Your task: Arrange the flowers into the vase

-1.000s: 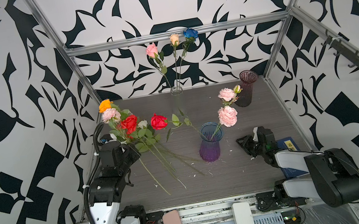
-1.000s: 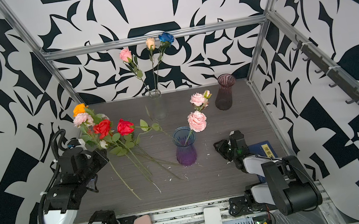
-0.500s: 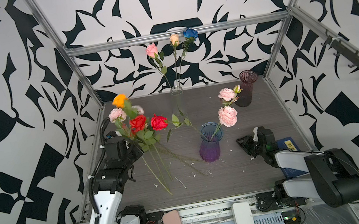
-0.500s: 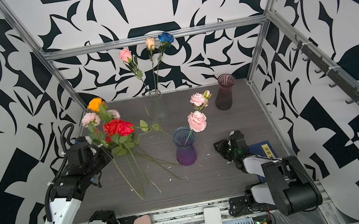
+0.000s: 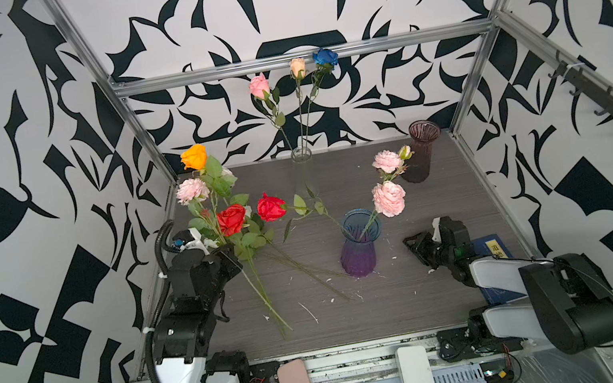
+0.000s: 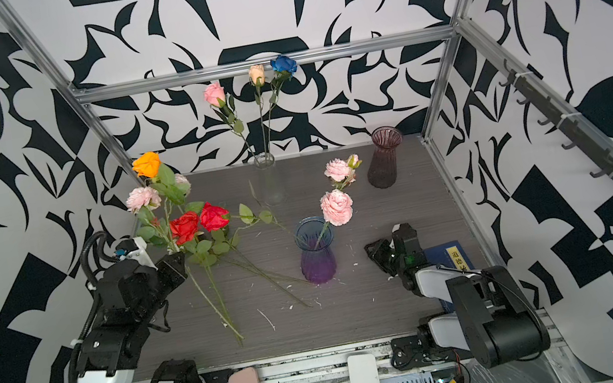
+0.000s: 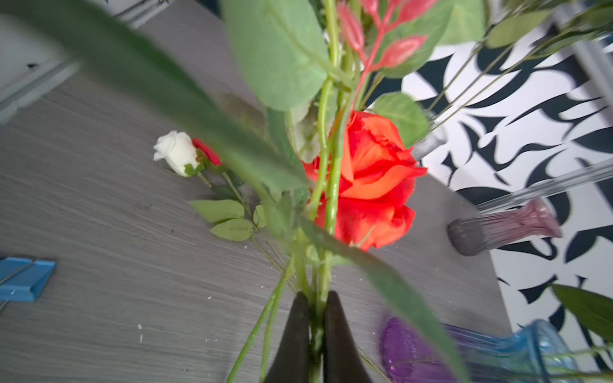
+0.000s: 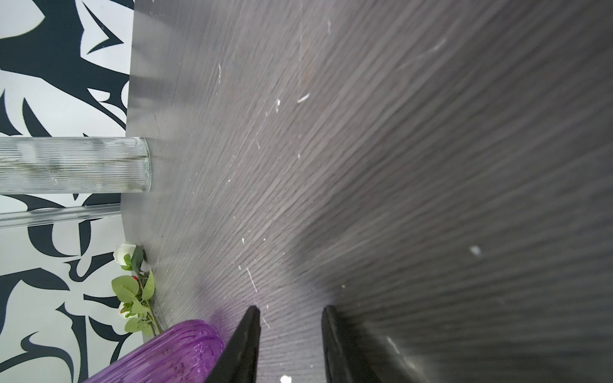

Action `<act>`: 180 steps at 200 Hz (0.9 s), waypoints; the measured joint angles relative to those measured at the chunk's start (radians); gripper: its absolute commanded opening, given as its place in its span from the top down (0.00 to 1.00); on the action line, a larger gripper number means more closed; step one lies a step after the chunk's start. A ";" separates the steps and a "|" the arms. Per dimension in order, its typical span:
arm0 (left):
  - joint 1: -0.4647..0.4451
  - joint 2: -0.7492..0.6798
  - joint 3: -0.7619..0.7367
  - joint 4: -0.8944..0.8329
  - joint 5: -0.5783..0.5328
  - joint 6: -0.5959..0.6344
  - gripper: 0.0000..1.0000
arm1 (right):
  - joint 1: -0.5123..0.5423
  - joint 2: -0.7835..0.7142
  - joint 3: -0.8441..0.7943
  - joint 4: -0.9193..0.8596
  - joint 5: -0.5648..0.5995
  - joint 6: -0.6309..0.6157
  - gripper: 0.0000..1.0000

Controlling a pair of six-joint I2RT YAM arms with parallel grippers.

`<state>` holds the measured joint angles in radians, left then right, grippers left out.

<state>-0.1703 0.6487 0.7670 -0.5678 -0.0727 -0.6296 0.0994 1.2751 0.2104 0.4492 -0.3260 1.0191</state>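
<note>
My left gripper has several green stems bunched between its fingers and will next dip slightly and open while still above the tabletop, to drop the bunch by the loose stems.
My left gripper [image 7: 316,295] is shut on thin green stems of a bunch of flowers. In both top views it [image 5: 229,256] holds them at the table's left, with an orange rose [image 5: 194,157], a pink carnation [image 5: 191,190] and a red rose [image 5: 231,219] standing up above it. A second red rose [image 5: 270,207] and loose stems [image 5: 301,269] lie beside it. The blue-and-purple vase [image 5: 360,246] stands mid-table holding pink carnations [image 5: 389,198]. My right gripper [image 5: 416,243] rests low to the vase's right, open and empty [image 8: 291,310].
A tall clear vase [image 5: 303,172] at the back holds pink, cream and blue roses. A dark purple vase [image 5: 421,156] stands at the back right. A white rose [image 7: 175,156] lies on the table. A blue book [image 5: 493,249] sits under the right arm.
The left gripper still holds the bunch in much the same place. The second red rose and the right arm have not moved.
</note>
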 measured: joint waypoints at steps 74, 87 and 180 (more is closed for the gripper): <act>0.000 -0.089 -0.116 0.054 0.100 -0.010 0.87 | 0.000 -0.003 -0.002 -0.002 -0.003 0.000 0.64; 0.000 -0.109 -0.126 0.084 0.117 -0.013 0.85 | 0.000 0.004 -0.001 0.005 -0.005 0.000 0.64; 0.000 0.034 -0.126 0.151 0.240 -0.040 0.55 | 0.000 0.005 0.000 0.007 -0.006 0.000 0.64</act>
<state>-0.1703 0.6830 0.6411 -0.4168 0.1669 -0.6693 0.0994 1.2800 0.2100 0.4561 -0.3325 1.0191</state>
